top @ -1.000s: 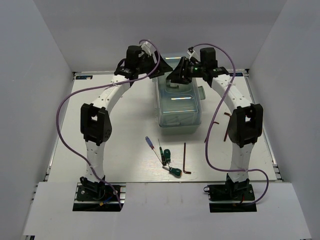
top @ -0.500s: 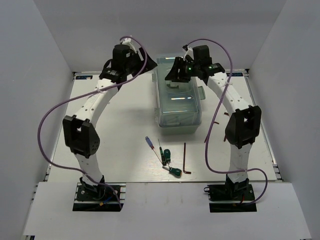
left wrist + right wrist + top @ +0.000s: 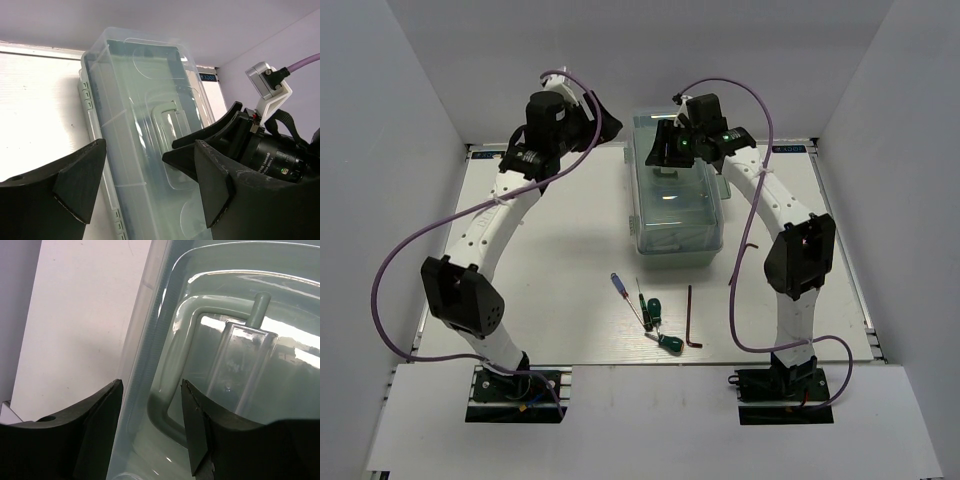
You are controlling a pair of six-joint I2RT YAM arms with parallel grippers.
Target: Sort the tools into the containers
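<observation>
I need to move my left gripper to the right in the top view next, over the toolbox's lid and onto the pale green lid handle [image 3: 172, 375], because the toolbox is still closed.
The toolbox [image 3: 678, 205], pale mint with a translucent lid shut on it, stands at the back centre. My right gripper [image 3: 667, 150] is open above the lid's far end. In the right wrist view its jaws [image 3: 150, 425] stand either side of the pale green lid handle [image 3: 172, 375], not closed on it. My left gripper [image 3: 598, 112] is open and empty, off the toolbox's far left corner; its wrist view looks along the lid [image 3: 145, 115]. The tools lie near the front: a blue-handled screwdriver [image 3: 619, 287], a thin green one [image 3: 641, 303], two stubby ones [image 3: 655, 308] [image 3: 669, 343] and a hex key [image 3: 691, 320].
More dark hex keys [image 3: 750, 248] lie on the table to the right of the toolbox, beside the right arm. White walls close in the back and both sides. The right gripper and its camera [image 3: 260, 145] show in the left wrist view.
My left gripper has drawn back to the left, away from the toolbox's corner. My right gripper has shifted slightly left over the lid's far end. The tools have not moved.
</observation>
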